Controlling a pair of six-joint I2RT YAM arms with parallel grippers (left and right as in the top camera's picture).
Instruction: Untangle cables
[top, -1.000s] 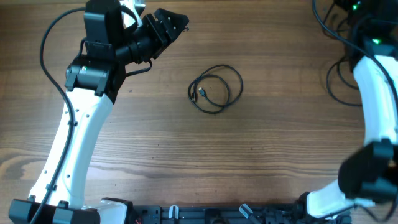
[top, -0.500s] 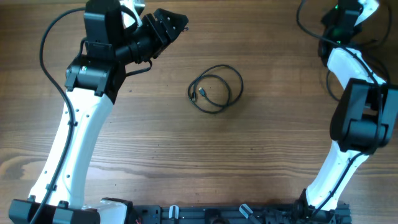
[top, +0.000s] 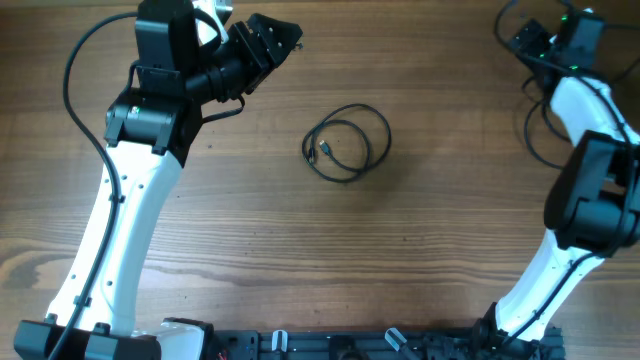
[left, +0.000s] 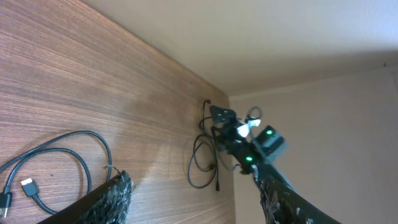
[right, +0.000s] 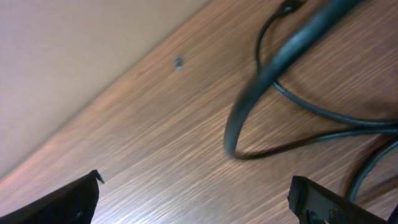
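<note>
My right gripper moves to the left in the overhead view next. It then goes down onto the crossing piece of cable at the coiled cable's near side, since its loops overlap.
One coiled black cable (top: 323, 150) lies on the wooden table (top: 250, 230) at its middle; the left wrist view shows it at lower left (left: 28, 185). A second loose cable loop (top: 529, 137) lies by the right edge, also seen in the left wrist view (left: 200, 163) and under the right wrist camera (right: 323, 116). My left gripper (top: 272, 40) hangs open at the upper left, well away from the coil, and the wrist view (left: 196, 193) shows nothing between its fingers. My right gripper (top: 527, 38) is open above the far right corner, empty in its own view (right: 196, 193).
A thicker dark cable (right: 280, 62) crosses close to the right wrist camera, blurred. The table's far edge (left: 186, 65) meets a pale wall. The arm bases and a black rail (top: 330, 345) line the near edge.
The right arm came down at the far right corner and its gripper went from shut to open. The left arm and the middle coil have not moved.
</note>
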